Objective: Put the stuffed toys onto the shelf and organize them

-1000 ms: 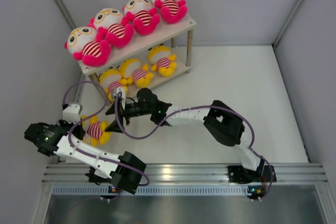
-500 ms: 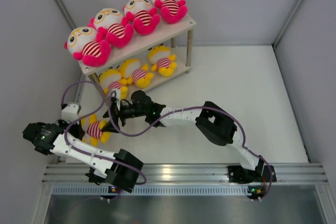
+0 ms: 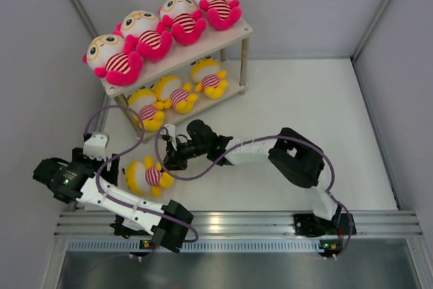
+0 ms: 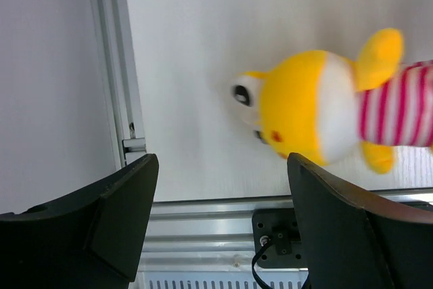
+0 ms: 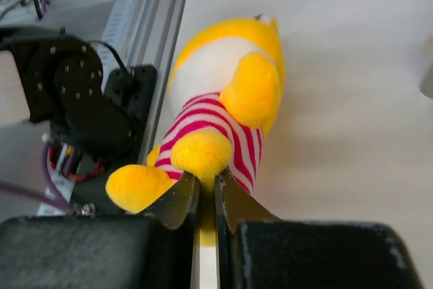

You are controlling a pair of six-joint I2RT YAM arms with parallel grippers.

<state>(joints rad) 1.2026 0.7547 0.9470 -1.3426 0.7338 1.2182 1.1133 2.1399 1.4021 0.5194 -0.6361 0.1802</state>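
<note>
My right gripper should next lift and swing outward onto the lower shelf's bare end (image 3: 232, 84) to let go of the toy.
My right gripper holds a yellow-limbed stuffed toy (image 3: 150, 176) with a red-and-white striped body above the table. My right gripper (image 3: 169, 159) is shut on one of its yellow limbs; in the right wrist view the jaws (image 5: 206, 184) pinch that limb below the striped toy (image 5: 223, 99). My left gripper (image 3: 103, 160) stands open just left of the toy, holding nothing. The left wrist view has the toy (image 4: 318, 106) beyond the open gripper (image 4: 220, 181). The shelf (image 3: 203, 49) at the back left holds several pink-limbed toys (image 3: 145, 32) on top and three yellow ones (image 3: 174, 93) below.
An aluminium rail (image 3: 237, 221) runs along the near edge under the arm bases. Grey walls close in at left, back and right. Thin shelf legs (image 3: 243, 65) stand on the white table. Purple cables (image 3: 203, 167) loop beside both arms.
My left gripper opened and let go of the yellow toy. My right gripper shut on the toy's limb, and the toy shifted right and toward the near edge.
</note>
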